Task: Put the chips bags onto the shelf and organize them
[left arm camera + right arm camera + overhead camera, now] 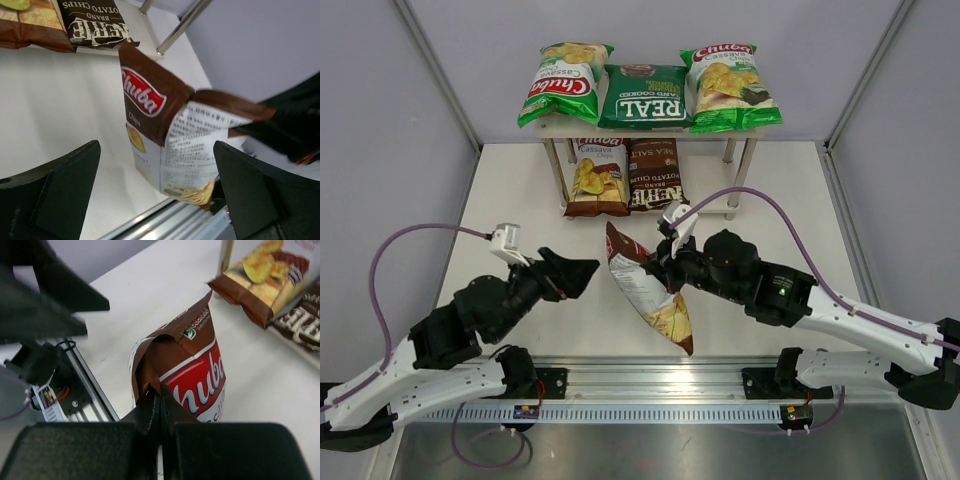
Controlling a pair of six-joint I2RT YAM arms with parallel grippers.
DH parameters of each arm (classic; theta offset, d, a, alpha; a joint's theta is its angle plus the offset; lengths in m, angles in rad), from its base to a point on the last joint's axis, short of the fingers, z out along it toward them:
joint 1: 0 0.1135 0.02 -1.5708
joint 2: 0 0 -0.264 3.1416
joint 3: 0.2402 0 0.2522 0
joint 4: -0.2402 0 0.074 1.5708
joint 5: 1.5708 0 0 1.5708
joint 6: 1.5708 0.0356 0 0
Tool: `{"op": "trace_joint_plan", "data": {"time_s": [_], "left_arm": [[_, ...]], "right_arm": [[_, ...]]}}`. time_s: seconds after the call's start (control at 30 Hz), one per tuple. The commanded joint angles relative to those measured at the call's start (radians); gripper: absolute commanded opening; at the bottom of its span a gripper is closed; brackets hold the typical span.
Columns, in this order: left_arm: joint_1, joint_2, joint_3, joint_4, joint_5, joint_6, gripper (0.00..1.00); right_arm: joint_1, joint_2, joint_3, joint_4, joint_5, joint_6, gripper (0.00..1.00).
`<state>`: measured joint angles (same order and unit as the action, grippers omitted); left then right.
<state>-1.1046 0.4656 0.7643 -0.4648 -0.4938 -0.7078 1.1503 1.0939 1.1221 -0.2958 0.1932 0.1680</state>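
The bag's brown end (620,242) (137,64) is next for my left gripper, which will move toward my right gripper and slightly back and turn onto that end.
My right gripper (661,266) is shut on the top edge of a brown-and-white Chuba bag (646,292) and holds it tilted over the table's front middle. The right wrist view shows the jaws (161,401) pinching the folded top of this bag (197,372). My left gripper (584,272) is open and empty just left of the bag, which sits between its fingers (156,145) in the left wrist view (165,125). The shelf (660,134) carries a light-green Chuba (565,80), the REAL bag (643,97) and another light-green Chuba (728,87) on top. Below lie a brown-and-white Chuba (599,177) and the Kettle bag (655,172).
The right third of the lower board (715,185) is bare. The lower board with its bags is just behind the held bag. An aluminium rail (650,385) runs along the near edge. Grey walls close in the table on the left, right and back.
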Motion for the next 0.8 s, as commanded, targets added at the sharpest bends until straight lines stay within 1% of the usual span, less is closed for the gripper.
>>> {"op": "trace_joint_plan", "data": {"time_s": [0.0, 0.03, 0.07, 0.13, 0.17, 0.2, 0.23, 0.27, 0.33, 0.4, 0.43, 0.53, 0.6, 0.67, 0.77], "left_arm": [[-0.004, 0.01, 0.144, -0.302, -0.118, -0.35, 0.99], [-0.003, 0.011, 0.176, -0.319, -0.105, -0.402, 0.99], [-0.003, 0.015, 0.188, -0.319, -0.083, -0.468, 0.99], [-0.003, 0.037, 0.222, -0.317, -0.019, -0.543, 0.99], [-0.003, 0.053, 0.233, -0.319, 0.007, -0.602, 0.99], [-0.003, 0.088, 0.245, -0.319, 0.032, -0.631, 0.99], [-0.003, 0.116, 0.285, -0.36, 0.069, -0.668, 0.99], [-0.003, 0.142, 0.306, -0.383, 0.086, -0.724, 0.99], [-0.003, 0.221, 0.352, -0.455, 0.145, -0.783, 0.99], [-0.003, 0.267, 0.389, -0.474, 0.191, -0.832, 0.99], [-0.003, 0.298, 0.391, -0.48, 0.236, -0.852, 0.99], [-0.004, 0.324, 0.366, -0.469, 0.284, -0.903, 0.99], [-0.003, 0.32, 0.314, -0.462, 0.281, -0.961, 0.99], [-0.003, 0.294, 0.277, -0.466, 0.264, -1.024, 0.99], [-0.001, 0.268, 0.205, -0.428, 0.251, -1.061, 0.99]], "right_arm": [[0.003, -0.052, -0.053, 0.081, -0.188, -0.241, 0.0], [0.002, -0.069, -0.067, 0.092, -0.239, -0.267, 0.0], [0.002, -0.075, -0.08, 0.118, -0.251, -0.294, 0.0], [0.003, -0.101, -0.123, 0.144, -0.268, -0.373, 0.0], [0.003, -0.114, -0.145, 0.186, -0.293, -0.407, 0.0], [0.003, -0.127, -0.194, 0.217, -0.305, -0.477, 0.0], [0.003, -0.159, -0.22, 0.249, -0.316, -0.505, 0.0], [0.003, -0.176, -0.244, 0.326, -0.325, -0.566, 0.0], [0.003, -0.219, -0.309, 0.377, -0.359, -0.625, 0.0], [0.003, -0.235, -0.33, 0.4, -0.379, -0.688, 0.0], [0.002, -0.236, -0.329, 0.396, -0.391, -0.702, 0.0], [0.003, -0.227, -0.318, 0.365, -0.411, -0.754, 0.0], [0.003, -0.23, -0.323, 0.34, -0.438, -0.809, 0.0], [0.003, -0.236, -0.331, 0.351, -0.433, -0.82, 0.0], [0.003, -0.25, -0.35, 0.372, -0.465, -0.828, 0.0]]}}
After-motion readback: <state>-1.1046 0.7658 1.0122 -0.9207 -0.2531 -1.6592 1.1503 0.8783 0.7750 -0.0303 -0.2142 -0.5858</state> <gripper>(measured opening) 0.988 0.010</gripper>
